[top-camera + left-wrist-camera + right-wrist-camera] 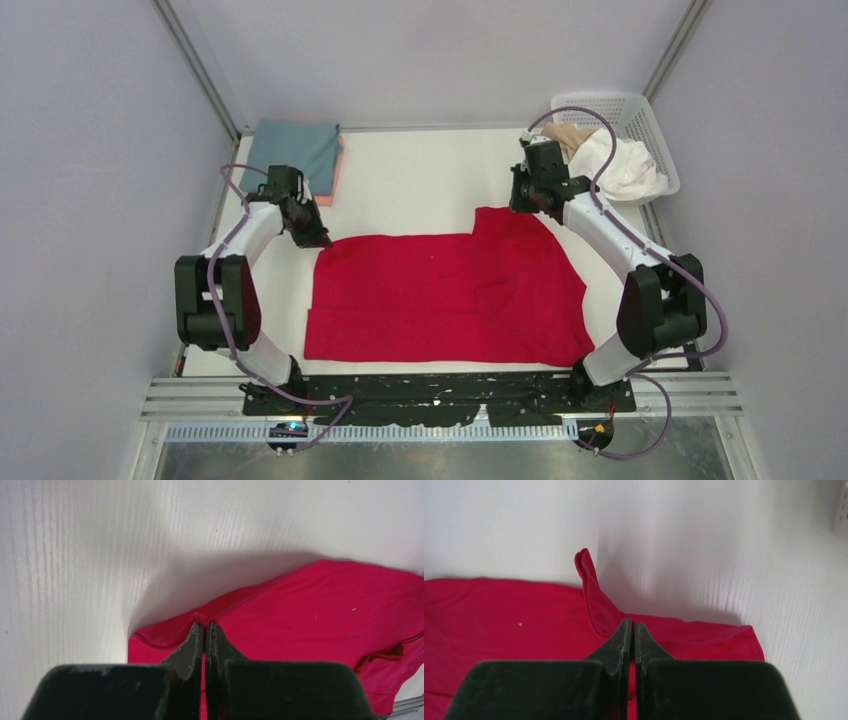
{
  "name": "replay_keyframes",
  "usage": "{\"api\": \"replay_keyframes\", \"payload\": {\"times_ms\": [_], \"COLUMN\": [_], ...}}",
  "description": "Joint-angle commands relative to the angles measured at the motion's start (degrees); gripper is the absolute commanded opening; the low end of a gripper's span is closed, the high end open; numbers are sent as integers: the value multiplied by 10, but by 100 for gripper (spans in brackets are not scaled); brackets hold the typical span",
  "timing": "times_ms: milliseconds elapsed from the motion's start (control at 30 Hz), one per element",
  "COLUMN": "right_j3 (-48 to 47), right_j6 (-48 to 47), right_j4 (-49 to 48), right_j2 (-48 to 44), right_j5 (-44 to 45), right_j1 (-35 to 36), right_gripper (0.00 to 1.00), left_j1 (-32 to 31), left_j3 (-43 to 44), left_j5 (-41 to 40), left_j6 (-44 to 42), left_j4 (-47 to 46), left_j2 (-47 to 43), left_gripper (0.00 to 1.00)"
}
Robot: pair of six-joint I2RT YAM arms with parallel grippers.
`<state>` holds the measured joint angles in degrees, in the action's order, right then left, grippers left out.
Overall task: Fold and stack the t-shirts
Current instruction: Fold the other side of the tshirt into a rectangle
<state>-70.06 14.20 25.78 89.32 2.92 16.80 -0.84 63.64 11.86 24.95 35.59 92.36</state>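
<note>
My right gripper carries the pinched fold back next and releases it over the red t-shirt's near part, since that part lies back from my right gripper.
The bright red t-shirt (440,290) lies spread over the middle of the white table. My left gripper (312,238) is at its far left corner. In the left wrist view the left gripper (205,625) is shut, pinching a small peak of the red t-shirt (325,610). My right gripper (522,203) is at the shirt's far right part. Its wrist view shows the right gripper (631,623) shut on a fold of the red t-shirt (499,615) that stands up beside the tips. A folded grey-teal t-shirt (295,150) lies on a salmon pink one (337,170) at the back left.
A white lattice basket (640,110) stands at the back right, holding a crumpled white t-shirt (625,165) and a beige one (572,135). Grey walls close in both sides. The arm bases sit on a black plate at the near edge.
</note>
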Motion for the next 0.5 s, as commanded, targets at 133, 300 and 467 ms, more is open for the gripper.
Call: {"api": "replay_keyframes", "payload": {"times_ms": [133, 300, 467], "right_j3": [99, 147, 175], "right_j6": [-13, -19, -20], "right_j4": [33, 82, 146], "right_j2": [-162, -235, -286], "right_j5": [-17, 11, 44], "right_j1": [8, 8, 7], "right_gripper": [5, 5, 5], "left_j1": [-10, -10, -10], "left_j3": [-124, -180, -210], "left_j5": [-9, -27, -43], "left_j6": [-13, -8, 4], "left_j4": [-81, -101, -104], "left_j2": [-141, -192, -234], "left_gripper": [0, 0, 0]}}
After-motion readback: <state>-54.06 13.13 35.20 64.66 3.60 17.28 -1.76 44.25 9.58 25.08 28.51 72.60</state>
